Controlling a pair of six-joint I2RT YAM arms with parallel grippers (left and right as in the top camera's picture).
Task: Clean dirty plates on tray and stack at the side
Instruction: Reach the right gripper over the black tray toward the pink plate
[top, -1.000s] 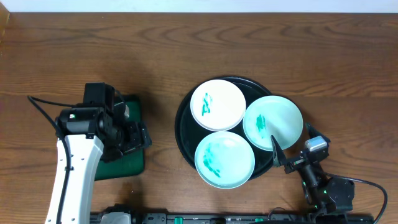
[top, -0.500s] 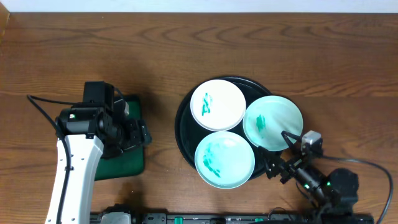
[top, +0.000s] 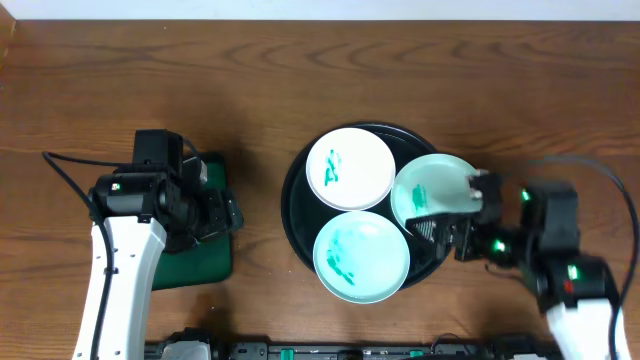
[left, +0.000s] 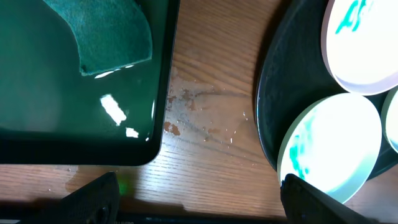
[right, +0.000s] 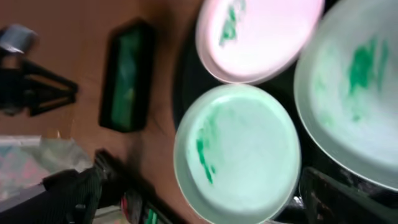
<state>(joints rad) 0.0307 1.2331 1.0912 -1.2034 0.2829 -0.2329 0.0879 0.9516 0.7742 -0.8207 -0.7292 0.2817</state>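
The right gripper moves outward and lowers its fingers where the gap leaves room next, since the pink plate's rim by bare tray (top: 392, 158) (right: 319, 12) lies outward and below.
The black round tray (top: 295, 205) holds three plates with green smears: a pink one (top: 350, 167) at the back left, a mint one (top: 432, 185) at the right and a mint one (top: 362, 256) at the front. My right gripper (top: 442, 235) is open and empty, above the tray's right front between the two mint plates. In the right wrist view the front plate (right: 239, 152) shows between its jaws (right: 211, 202) but lies farther off. My left gripper (top: 222, 215) is open and empty over the green tray's right edge; its jaws (left: 199, 205) are above bare wood.
A rectangular green tray (top: 205, 265) lies at the left under the left arm. In the left wrist view it (left: 62, 93) holds a dark green pad (left: 106, 31). Crumbs and small stains (left: 186, 106) mark the wood between the two trays.
My right arm rose a long way and now reaches left over the tray's right side. The left arm and the plates have not moved.
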